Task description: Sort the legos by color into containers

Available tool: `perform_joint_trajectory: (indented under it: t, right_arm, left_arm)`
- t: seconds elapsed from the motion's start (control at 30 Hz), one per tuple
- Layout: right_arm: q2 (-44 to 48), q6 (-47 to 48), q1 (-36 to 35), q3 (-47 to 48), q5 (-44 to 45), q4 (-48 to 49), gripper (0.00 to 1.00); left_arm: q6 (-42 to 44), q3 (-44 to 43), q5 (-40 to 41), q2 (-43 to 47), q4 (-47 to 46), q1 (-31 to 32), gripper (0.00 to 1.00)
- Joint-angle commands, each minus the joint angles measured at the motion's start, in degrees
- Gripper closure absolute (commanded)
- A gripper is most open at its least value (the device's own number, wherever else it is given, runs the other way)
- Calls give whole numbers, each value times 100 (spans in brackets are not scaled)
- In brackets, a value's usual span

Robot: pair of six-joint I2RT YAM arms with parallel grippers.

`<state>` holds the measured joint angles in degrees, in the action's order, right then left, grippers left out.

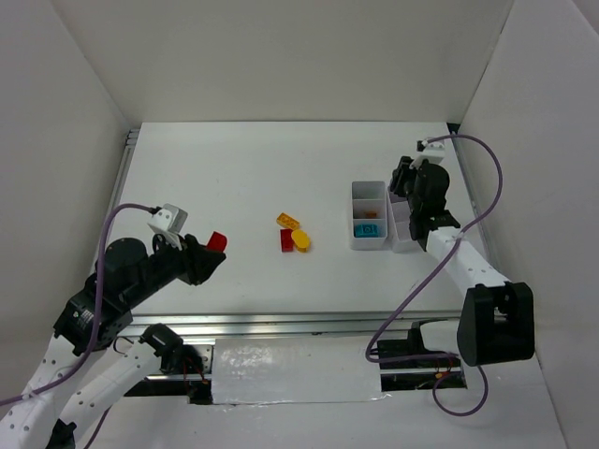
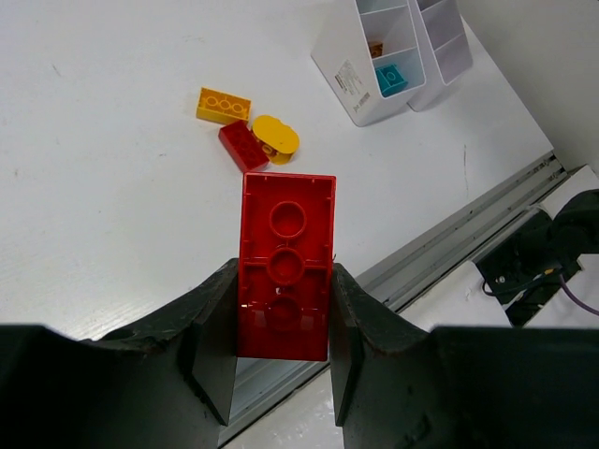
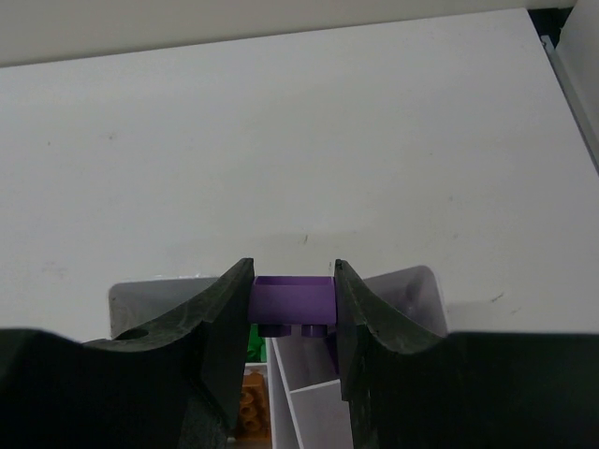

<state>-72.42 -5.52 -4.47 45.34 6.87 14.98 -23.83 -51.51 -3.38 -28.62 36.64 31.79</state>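
Next, my right gripper moves down to the white tray's far section beside the green brick and lets go of the purple brick (image 3: pixel 292 301).
My left gripper (image 1: pixel 217 253) (image 2: pixel 284 281) is shut on a big red brick (image 1: pixel 216 240) (image 2: pixel 285 243), hollow underside up, above the table's near left. On the table's middle lie a yellow brick (image 1: pixel 288 221) (image 2: pixel 223 105), a small red brick (image 1: pixel 286 239) (image 2: pixel 242 145) and a yellow oval (image 1: pixel 301 239) (image 2: pixel 276 138). My right gripper (image 1: pixel 404 187) (image 3: pixel 293 292) is shut on a purple brick (image 3: pixel 292 301), studs down, over the far end of the white tray (image 1: pixel 357 245) (image 2: pixel 348 75) (image 3: pixel 309 402). The tray holds teal (image 1: pixel 364 229) (image 2: pixel 391 78), orange (image 2: pixel 375 49) (image 3: pixel 248 407) and green (image 3: pixel 251 341) bricks.
A metal rail (image 1: pixel 281 323) (image 2: pixel 468 234) runs along the table's near edge. White walls close in the left, back and right sides. A purple cable (image 1: pixel 487 187) loops from the right arm beside the tray.
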Motion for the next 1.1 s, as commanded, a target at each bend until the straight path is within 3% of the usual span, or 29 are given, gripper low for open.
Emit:
perform_joint_trajectory:
  t: [0.0,0.6,0.67,0.73,1.0,1.07]
  right_arm:
    - [-52,95,69,-122,-231,760,100]
    - [-396,-195,174,-553,262,1147,89]
    - [-395,-248,166,-553,306,1138,76]
    - [-387,-265,166,-597,279,1156,76]
    - [-369,-371,166,-632,314,1147,55]
    - [-343,-406,166,-632,341,1147,42]
  left_arm:
    - [177,27,-198,111,-307,-6,99]
    - [195,35,-313,190,-333,-6,97]
    - [195,35,-313,199,-333,-6,97]
    - [195,35,-313,208,-333,3,97]
    - [204,44,-321,261,-351,2,96]
    - [195,35,-321,261,-342,3,95]
